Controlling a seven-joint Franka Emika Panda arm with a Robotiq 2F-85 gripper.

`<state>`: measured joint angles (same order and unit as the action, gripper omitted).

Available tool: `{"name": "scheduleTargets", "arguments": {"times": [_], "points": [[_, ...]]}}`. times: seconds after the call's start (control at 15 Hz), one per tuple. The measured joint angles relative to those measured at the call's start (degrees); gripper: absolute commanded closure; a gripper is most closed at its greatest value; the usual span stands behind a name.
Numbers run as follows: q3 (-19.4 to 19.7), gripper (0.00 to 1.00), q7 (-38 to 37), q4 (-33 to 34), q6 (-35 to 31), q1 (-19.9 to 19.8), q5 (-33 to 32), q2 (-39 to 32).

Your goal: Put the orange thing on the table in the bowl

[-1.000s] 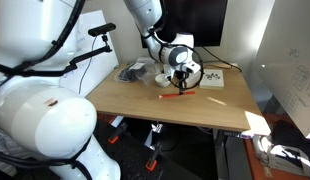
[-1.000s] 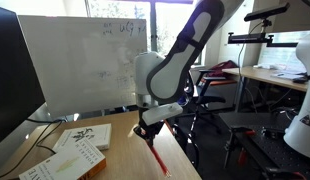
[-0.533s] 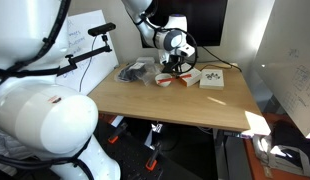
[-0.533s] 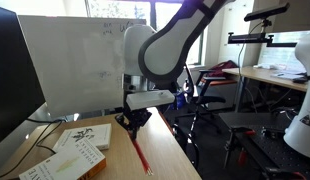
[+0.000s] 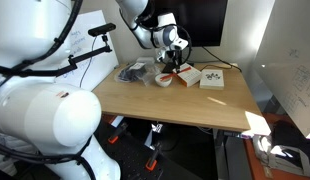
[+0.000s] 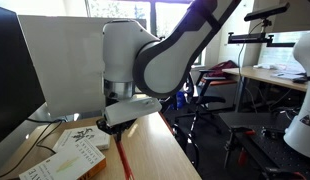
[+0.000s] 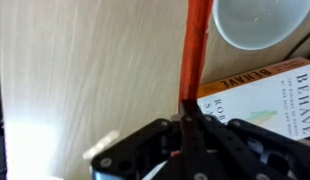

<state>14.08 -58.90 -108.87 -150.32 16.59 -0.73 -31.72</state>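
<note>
My gripper shifts to its right in the wrist view next, lowers the stick inside the small white bowl (image 5: 164, 79) (image 7: 257, 22), which sits below it on that side, and releases it.
The orange thing (image 7: 193, 50) is a thin red-orange stick held in my gripper (image 7: 187, 118), which is shut on it. In the wrist view it points away over the table (image 7: 85, 70), just beside the small white bowl (image 7: 257, 22) at the top right. In an exterior view the stick (image 6: 122, 158) hangs down at a tilt from the gripper (image 6: 116, 128), above the desk top. In an exterior view the gripper (image 5: 175, 58) hovers at the back of the table (image 5: 165, 105), just above the bowl (image 5: 164, 79).
A flat white book or box (image 7: 263, 95) lies next to the bowl, right under the gripper. Two white boxes (image 5: 212, 79) sit at the back of the table, also seen as printed books (image 6: 80, 150). Dark crumpled items (image 5: 132, 72) lie beside the bowl. A whiteboard (image 6: 85, 60) stands behind.
The gripper has lifted the stick off the middle of the table and carried it toward the back, to a spot above the bowl and the boxes.
</note>
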Motion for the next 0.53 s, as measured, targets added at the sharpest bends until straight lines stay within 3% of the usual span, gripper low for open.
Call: {"name": "scheduleTargets", "arguments": {"times": [0.27,0.53], "points": [[1.21,1.00,-5.84,5.99,0.08,3.21,-6.29,-4.05],[1.32,1.00,-6.66,11.54,0.84,4.49,-8.86,-8.21]]}}
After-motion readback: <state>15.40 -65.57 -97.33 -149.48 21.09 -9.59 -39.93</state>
